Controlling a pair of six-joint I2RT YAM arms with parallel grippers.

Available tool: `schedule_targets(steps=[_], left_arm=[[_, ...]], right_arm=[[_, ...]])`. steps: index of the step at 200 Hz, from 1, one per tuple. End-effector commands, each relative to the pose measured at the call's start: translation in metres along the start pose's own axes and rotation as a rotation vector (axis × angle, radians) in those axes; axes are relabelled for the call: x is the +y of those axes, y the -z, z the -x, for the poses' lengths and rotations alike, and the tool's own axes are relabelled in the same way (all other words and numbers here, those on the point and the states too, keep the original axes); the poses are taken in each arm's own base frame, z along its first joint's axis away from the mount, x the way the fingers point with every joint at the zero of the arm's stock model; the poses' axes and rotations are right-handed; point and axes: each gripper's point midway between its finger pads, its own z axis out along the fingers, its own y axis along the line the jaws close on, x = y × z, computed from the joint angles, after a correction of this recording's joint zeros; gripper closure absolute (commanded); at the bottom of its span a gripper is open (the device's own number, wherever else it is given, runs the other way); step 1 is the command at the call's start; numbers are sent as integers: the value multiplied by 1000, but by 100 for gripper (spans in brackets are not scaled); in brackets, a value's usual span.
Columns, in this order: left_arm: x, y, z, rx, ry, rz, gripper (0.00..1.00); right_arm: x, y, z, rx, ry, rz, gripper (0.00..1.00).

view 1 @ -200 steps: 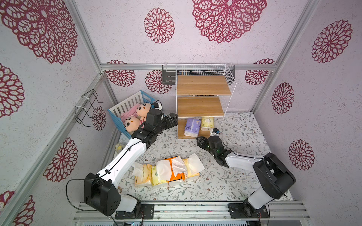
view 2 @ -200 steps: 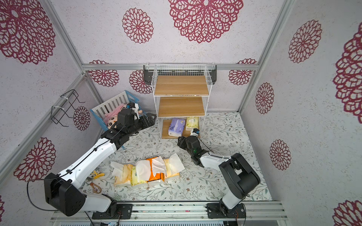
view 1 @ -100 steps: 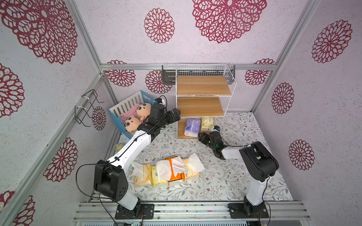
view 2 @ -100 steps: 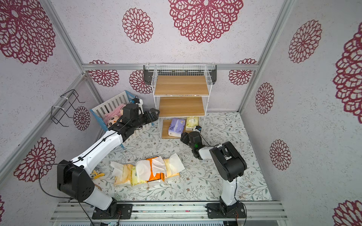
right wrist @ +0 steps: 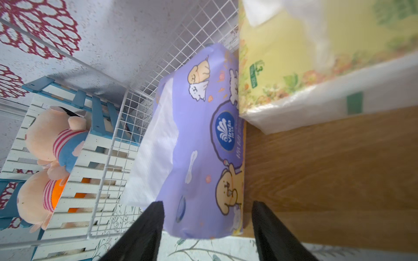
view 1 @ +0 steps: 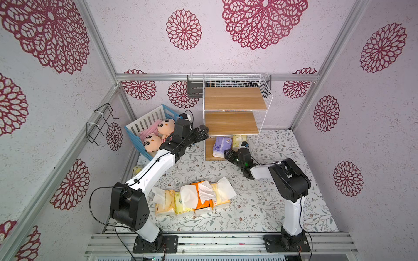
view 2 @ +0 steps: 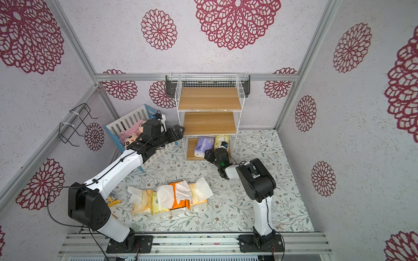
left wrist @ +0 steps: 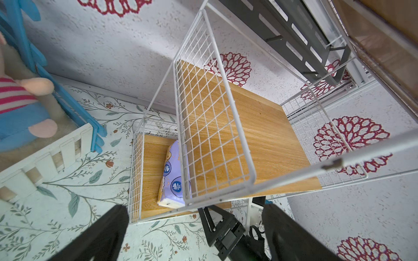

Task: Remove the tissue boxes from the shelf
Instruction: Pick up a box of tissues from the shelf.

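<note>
The purple pack's near end (view 1: 221, 153) (right wrist: 209, 213) is just outward, between the open fingers, so the right gripper needs to ease a little outward onto it next and close there.
The shelf (view 1: 235, 99) stands against the back wall with its top and middle boards bare. On its bottom board lie a purple tissue pack (view 1: 222, 146) and a pale yellow one (view 1: 240, 139). My right gripper (view 1: 228, 154) is low at the shelf's front and open, its fingers on either side of the purple pack's (right wrist: 199, 146) near end; the yellow pack (right wrist: 316, 67) lies beside it. My left gripper (view 1: 203, 133) hangs open and empty by the middle board's (left wrist: 248, 135) left front corner. Several tissue packs (view 1: 194, 196) lie in a row on the floor.
A blue-and-white crib (view 1: 147, 119) with plush dolls (view 1: 156, 137) stands left of the shelf, right behind my left arm. A black wire rack (view 1: 99, 126) hangs on the left wall. A grey bracket (view 1: 194, 89) sits behind the shelf. A small yellow item (view 2: 113, 201) lies by the left arm's base.
My right gripper has slid forward to the shelf's bottom tier, up to the purple pack. My left arm has stretched toward the shelf's left side, its gripper still open.
</note>
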Motion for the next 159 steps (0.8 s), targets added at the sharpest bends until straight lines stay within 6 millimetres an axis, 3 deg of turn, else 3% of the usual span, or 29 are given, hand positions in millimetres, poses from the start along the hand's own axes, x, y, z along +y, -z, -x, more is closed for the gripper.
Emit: schedule_targets(steps=[1, 35, 79, 110, 159], left_arm=[[-7, 1, 12, -25, -5, -24, 0], [-5, -2, 7, -12, 3, -23, 0], [-2, -5, 2, 4, 12, -19, 0], [-2, -5, 1, 10, 16, -18, 1], [1, 1, -4, 24, 27, -13, 1]], right_arm=[[10, -7, 13, -27, 18, 37, 32], [4, -17, 12, -15, 18, 20, 32], [4, -24, 7, 1, 29, 29, 41], [7, -26, 6, 14, 35, 52, 53], [23, -17, 12, 22, 46, 90, 82]])
